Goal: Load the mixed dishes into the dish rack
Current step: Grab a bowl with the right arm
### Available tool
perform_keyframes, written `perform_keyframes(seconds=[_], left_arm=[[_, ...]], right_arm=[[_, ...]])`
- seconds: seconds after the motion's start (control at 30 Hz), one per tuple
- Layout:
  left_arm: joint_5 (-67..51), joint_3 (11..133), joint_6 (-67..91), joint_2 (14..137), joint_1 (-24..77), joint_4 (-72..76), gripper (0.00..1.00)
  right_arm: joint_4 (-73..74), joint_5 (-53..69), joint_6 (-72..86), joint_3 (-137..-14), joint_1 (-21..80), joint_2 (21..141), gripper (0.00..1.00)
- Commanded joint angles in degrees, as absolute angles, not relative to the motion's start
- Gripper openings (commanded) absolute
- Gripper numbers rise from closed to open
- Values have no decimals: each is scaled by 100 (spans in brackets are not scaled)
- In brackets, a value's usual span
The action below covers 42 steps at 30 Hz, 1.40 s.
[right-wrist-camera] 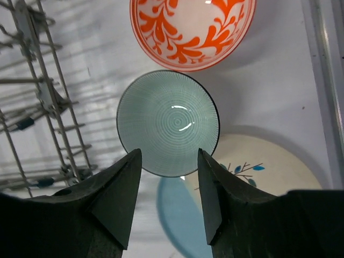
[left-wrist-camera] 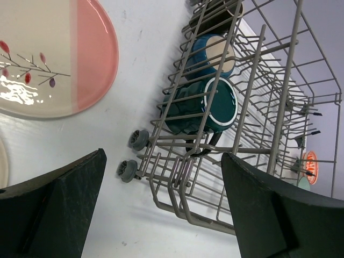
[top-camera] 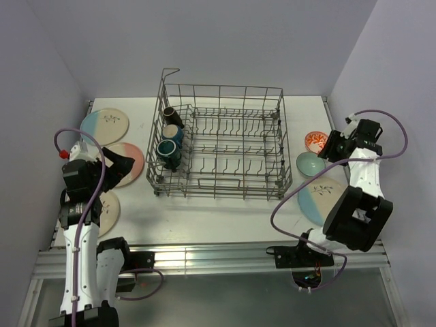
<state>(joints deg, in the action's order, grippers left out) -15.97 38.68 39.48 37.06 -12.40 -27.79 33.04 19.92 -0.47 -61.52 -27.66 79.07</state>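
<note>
My right gripper turns slightly and moves down next onto the pale green bowl's rim on the side away from the rack, where open table leaves room.
The grey wire dish rack stands mid-table with three mugs along its left side: a dark one, a teal-blue one and a dark teal one. My left gripper hovers wide open over the pink-and-cream plate. In the left wrist view this gripper faces the rack's near left corner with nothing between its fingers. My right gripper is open above the near rim of the pale green bowl. The orange-red bowl lies just beyond it.
A blue-and-cream plate lies at the far left, and another cream plate is partly under the left arm. A blue-and-cream plate sits right of the rack, beside the green bowl. Walls close in on both sides.
</note>
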Motion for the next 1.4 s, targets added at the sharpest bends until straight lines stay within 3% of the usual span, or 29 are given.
perform_keyframes(seconds=[0.0,0.77,0.97,1.1,1.37], left_arm=[[-1397,4184,3612,3577,-1178,-2769,95],[-1810,4693,3278,3533,-879,-1872,94],[-2502,4667,3392,3489,-862,-1486,94],[-2934,4886,3524,3612,-800,-1161,94],[-3375,5264,3937,4104,-537,-800,93]], right_arm=[[3708,2592,-1184,-6530,-2874,8033,54],[3393,1661,-1872,-7269,-2874,10309,49],[3384,1775,-1977,-7146,-2812,10433,29],[3366,1854,-2118,-6971,-2821,10170,0],[3366,2074,-2197,-6847,-2839,9239,0]])
